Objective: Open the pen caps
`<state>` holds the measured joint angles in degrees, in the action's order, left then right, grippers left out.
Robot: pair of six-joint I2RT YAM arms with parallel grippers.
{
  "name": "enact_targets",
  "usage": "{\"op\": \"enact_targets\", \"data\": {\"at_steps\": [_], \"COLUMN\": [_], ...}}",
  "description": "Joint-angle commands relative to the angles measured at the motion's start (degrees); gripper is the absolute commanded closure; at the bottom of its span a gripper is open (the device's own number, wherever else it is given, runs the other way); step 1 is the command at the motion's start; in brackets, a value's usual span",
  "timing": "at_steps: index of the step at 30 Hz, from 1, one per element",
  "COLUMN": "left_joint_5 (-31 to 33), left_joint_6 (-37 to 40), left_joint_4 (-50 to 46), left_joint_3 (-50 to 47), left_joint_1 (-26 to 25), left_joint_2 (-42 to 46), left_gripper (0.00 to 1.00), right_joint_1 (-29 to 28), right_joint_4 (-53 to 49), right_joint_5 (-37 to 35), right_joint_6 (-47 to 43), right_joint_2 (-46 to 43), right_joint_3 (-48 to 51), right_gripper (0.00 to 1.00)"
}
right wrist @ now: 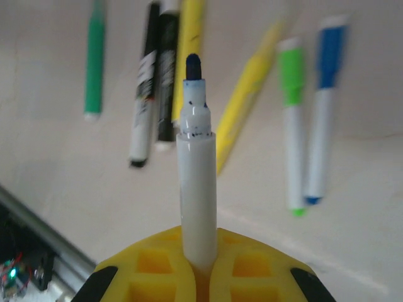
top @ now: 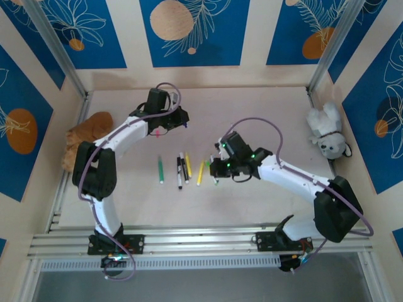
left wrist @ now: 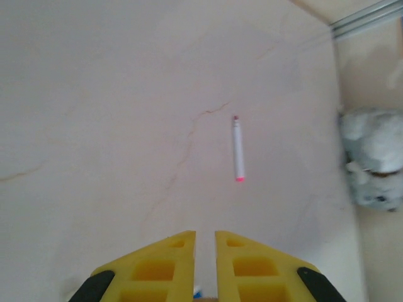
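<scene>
My right gripper swings outward next, turning, and lowers its held pen to the tabletop beside the pink-ended pen. Then it releases it, since the held pen's tip is bare.
My right gripper (right wrist: 200, 238) (top: 216, 167) is shut on a white pen (right wrist: 196, 189). That pen's dark blue tip (right wrist: 192, 66) is bare and points away from the jaws. My left gripper (left wrist: 205, 236) (top: 186, 122) hangs over the far table. Its jaws are nearly together, and a small blue cap (left wrist: 198, 291) sits deep between them. Ahead of it lies a white pen with pink ends (left wrist: 238, 151). Below the right gripper lie a row of capped pens: green (right wrist: 94, 60), black (right wrist: 145, 88), yellow (right wrist: 249, 94), green-capped white (right wrist: 293, 126) and blue-capped white (right wrist: 324, 113).
A white plush toy (top: 327, 135) (left wrist: 373, 165) sits at the right wall and a brown plush (top: 85, 135) at the left wall. A small pink piece (top: 155, 133) lies under the left arm. Aluminium rails (top: 189, 242) run along the near edge.
</scene>
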<state>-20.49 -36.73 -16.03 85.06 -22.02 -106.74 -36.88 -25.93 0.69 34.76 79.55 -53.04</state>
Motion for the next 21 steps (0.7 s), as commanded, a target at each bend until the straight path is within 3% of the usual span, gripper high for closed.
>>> {"op": "enact_targets", "data": {"at_steps": [1, 4, 9, 21], "left_joint_5": [8.14, 10.23, 14.61, 11.79], "left_joint_6": [10.50, 14.34, 17.80, 16.69], "left_joint_4": [-13.26, -20.00, -28.01, -21.83], "left_joint_3": [6.25, 10.12, 15.18, 8.55], "left_joint_1": [0.58, 2.50, 5.28, 7.24], "left_joint_2": [-2.37, -4.47, -7.75, -6.52], "left_gripper": [1.00, 1.00, 1.00, 1.00], "right_joint_1": [5.02, 8.37, 13.76, 18.13], "right_joint_4": [-5.33, -9.00, -12.28, -20.59], "right_joint_5": [-2.11, -7.17, -9.53, -17.41], "right_joint_6": [-4.31, -7.02, -9.85, -14.42], "right_joint_2": [4.79, 9.89, 17.98, 38.56], "right_joint_3": [-5.49, -11.50, -20.48, -39.49], "right_gripper": [1.00, 1.00, 1.00, 1.00]}}
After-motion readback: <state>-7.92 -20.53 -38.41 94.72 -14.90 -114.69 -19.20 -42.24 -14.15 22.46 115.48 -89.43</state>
